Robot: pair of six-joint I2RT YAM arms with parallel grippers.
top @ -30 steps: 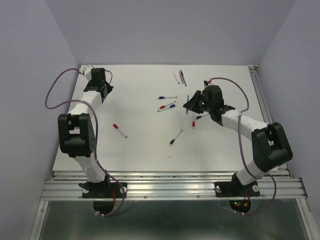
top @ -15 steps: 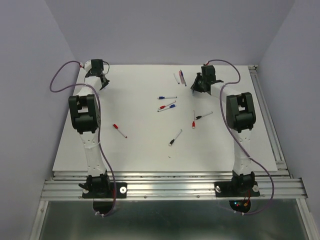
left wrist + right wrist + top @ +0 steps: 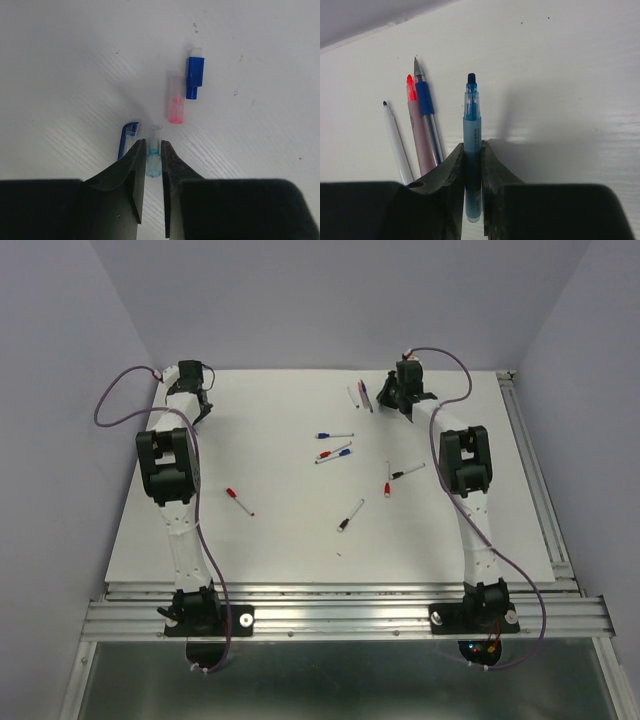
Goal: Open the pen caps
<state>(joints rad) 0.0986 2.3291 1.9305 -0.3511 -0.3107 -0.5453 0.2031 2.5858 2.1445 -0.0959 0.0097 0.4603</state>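
Observation:
My left gripper moves down slightly onto the tabletop between the blue clipped cap and the pink one next and releases, because the loose caps lie gathered here.
My left gripper (image 3: pixel 153 145) is shut on a small clear blue-tinted pen cap (image 3: pixel 154 167), held just above the table at the back left (image 3: pixel 190 392). Loose caps lie ahead of it: a clear pink one (image 3: pixel 175 106), a solid blue one (image 3: pixel 194 77) and a blue clipped one (image 3: pixel 127 141). My right gripper (image 3: pixel 472 146) is shut on a light blue pen (image 3: pixel 472 117) with its dark tip bare, at the back of the table (image 3: pixel 396 393). Left of that pen lie a white pen (image 3: pixel 395 137), a pink pen (image 3: pixel 416 122) and a blue pen (image 3: pixel 426 102), all uncapped.
Several capped pens lie mid-table: a blue-capped one (image 3: pixel 335 435), a red and blue pair (image 3: pixel 334 452), a red-capped one (image 3: pixel 240 502), a black-capped one (image 3: pixel 350 516) and two near the right arm (image 3: pixel 398 476). The back wall stands close behind both grippers.
The right arm has swung from mid-table out to the back edge beside the uncapped pens. The left arm has stretched further into the back left corner. Both grips are unchanged.

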